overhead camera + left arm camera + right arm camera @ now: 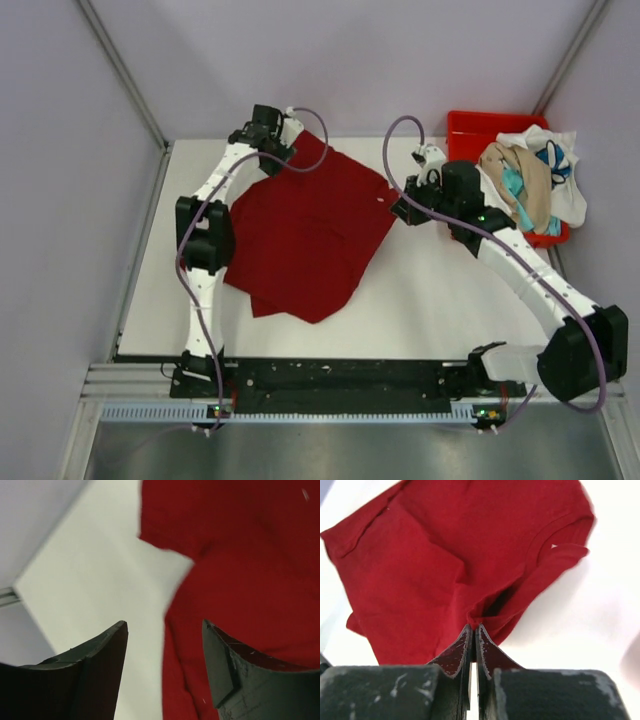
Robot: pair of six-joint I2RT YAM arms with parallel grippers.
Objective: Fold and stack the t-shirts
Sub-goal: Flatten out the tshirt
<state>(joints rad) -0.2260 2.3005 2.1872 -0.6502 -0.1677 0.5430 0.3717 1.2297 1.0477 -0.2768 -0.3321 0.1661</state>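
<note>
I will next swing my left gripper back toward my base and pinch the shirt's small near flap (264,305), as it sticks out onto bare table.
A red t-shirt (310,235) lies partly folded on the white table, spread from the far middle toward the near left. My right gripper (398,207) is shut on the shirt's right edge, pinching a fold of red cloth (475,620) between its tips. My left gripper (292,133) is open at the shirt's far corner. In the left wrist view its fingers (105,650) straddle the shirt's edge (180,645), the right finger over red cloth, the left over bare table. More t-shirts (530,180) are heaped in a red bin (470,125) at the far right.
The white table (450,300) is bounded by grey walls at the back and sides. The red bin stands against the right wall, just behind my right arm. A black rail (340,375) runs along the near edge.
</note>
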